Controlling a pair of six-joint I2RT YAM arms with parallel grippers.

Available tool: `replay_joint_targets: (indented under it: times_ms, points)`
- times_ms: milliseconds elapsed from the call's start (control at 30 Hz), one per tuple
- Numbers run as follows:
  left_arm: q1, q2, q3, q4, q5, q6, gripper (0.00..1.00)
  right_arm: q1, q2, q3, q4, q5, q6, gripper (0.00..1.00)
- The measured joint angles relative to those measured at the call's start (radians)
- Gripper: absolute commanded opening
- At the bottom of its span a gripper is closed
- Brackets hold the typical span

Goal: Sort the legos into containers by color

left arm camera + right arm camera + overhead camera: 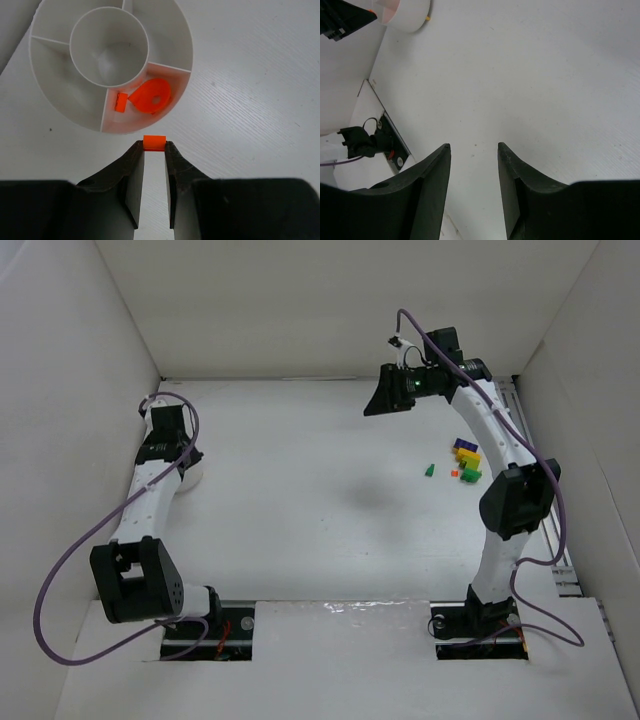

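I need to move my orange lego (154,142) past the white bowl's rim next with my left gripper. Then I need to lower it over that section (141,101) with orange pieces.
My left gripper (154,145) is shut on a small orange lego (154,142) at its fingertips, held just short of the rim of the round white bowl (60,105). The bowl has a centre cup and several outer compartments. One compartment holds an orange brick (119,101) and a round orange piece (151,96). In the top view the left gripper (168,445) hides most of the bowl (190,477). My right gripper (390,395) is open, empty and raised at the back. Several legos (465,462) in purple-blue, yellow, orange, lime and a green one (429,471) lie at the right.
White walls enclose the table on three sides. The right arm's elbow (515,498) hangs beside the lego pile. In the right wrist view the bowl (407,12) shows far off at the top left, with a tiny yellow piece (427,18) at its side.
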Motion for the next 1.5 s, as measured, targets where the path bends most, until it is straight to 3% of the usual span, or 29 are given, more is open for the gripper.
replay_joint_targets:
  times_ms: [800, 1000, 1067, 1300, 1500]
  points:
    - [0.051, 0.108, 0.034, 0.010, -0.017, -0.007, 0.00, 0.003, 0.000, 0.000, 0.000, 0.000, 0.000, 0.48]
    - [0.051, 0.111, 0.034, 0.025, -0.017, -0.007, 0.04, 0.003, 0.000, 0.000, 0.000, 0.000, 0.000, 0.48]
    - [0.051, 0.111, 0.034, 0.029, -0.016, -0.007, 0.10, 0.004, 0.000, 0.000, 0.000, 0.000, 0.000, 0.48]
    - [0.051, 0.111, 0.034, 0.043, -0.015, -0.008, 0.17, 0.016, 0.000, 0.000, 0.000, 0.000, 0.000, 0.48]
    - [0.051, 0.111, 0.033, 0.048, -0.005, -0.007, 0.43, 0.023, 0.000, 0.000, 0.000, 0.000, 0.000, 0.48]
